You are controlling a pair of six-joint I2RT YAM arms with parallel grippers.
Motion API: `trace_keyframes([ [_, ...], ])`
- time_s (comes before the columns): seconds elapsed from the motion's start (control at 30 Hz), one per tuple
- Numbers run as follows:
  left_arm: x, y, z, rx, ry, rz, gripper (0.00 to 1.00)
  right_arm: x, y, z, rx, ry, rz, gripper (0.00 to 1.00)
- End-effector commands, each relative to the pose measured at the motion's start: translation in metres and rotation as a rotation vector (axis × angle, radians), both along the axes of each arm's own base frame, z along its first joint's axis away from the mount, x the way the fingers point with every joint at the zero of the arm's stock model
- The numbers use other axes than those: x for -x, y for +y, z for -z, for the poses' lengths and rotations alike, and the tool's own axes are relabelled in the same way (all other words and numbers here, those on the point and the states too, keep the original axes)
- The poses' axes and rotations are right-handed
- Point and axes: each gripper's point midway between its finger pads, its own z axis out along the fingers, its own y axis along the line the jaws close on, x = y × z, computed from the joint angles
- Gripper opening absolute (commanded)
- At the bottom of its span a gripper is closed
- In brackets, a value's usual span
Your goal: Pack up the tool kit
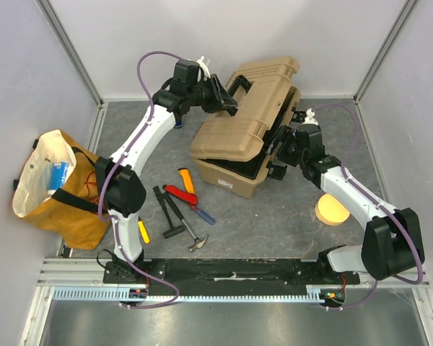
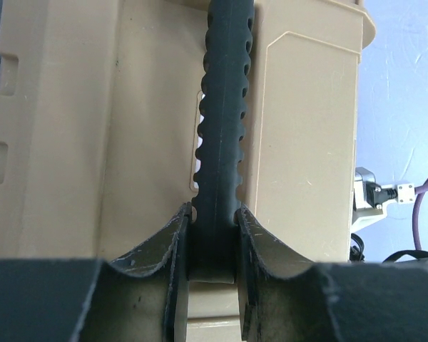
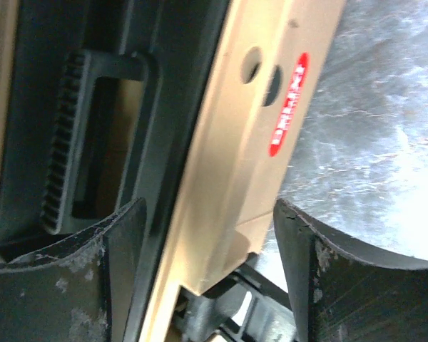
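Observation:
The lid still covers the tray, so my left gripper should next swing its handle left in the top view, away from my right gripper.
The tan toolbox stands mid-table with its lid lifted partway. My left gripper is shut on the black ribbed handle of the lid, both pads tight against it. At the box's right side my right gripper is open. It straddles the tan wall, one finger over the black inner tray, the other outside with a gap. A hammer, a red knife and a yellow-handled screwdriver lie on the mat in front of the box.
A yellow-orange cloth bag sits at the left edge. A round yellow sponge disc lies under my right forearm. Another yellow handle shows beside the left arm's base. A black latch hangs below the box wall.

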Motion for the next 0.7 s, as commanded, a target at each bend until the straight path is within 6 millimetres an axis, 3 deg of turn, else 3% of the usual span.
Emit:
trace_keyframes([
  [0.0, 0.013, 0.017, -0.149, 0.259, -0.297, -0.021, 0.02, -0.009, -0.024, -0.008, 0.102, 0.012, 0.112, 0.76],
  [0.27, -0.007, 0.061, -0.146, 0.264, -0.278, -0.066, 0.02, -0.007, -0.052, -0.008, 0.226, 0.043, 0.207, 0.68],
  [0.43, -0.018, 0.097, -0.139, 0.315, -0.242, -0.064, 0.02, -0.007, -0.054, -0.005, 0.244, 0.054, 0.208, 0.66],
  [0.67, -0.031, 0.141, -0.114, 0.325, -0.197, -0.086, 0.03, -0.007, -0.053, -0.003, 0.242, 0.062, 0.206, 0.66],
])
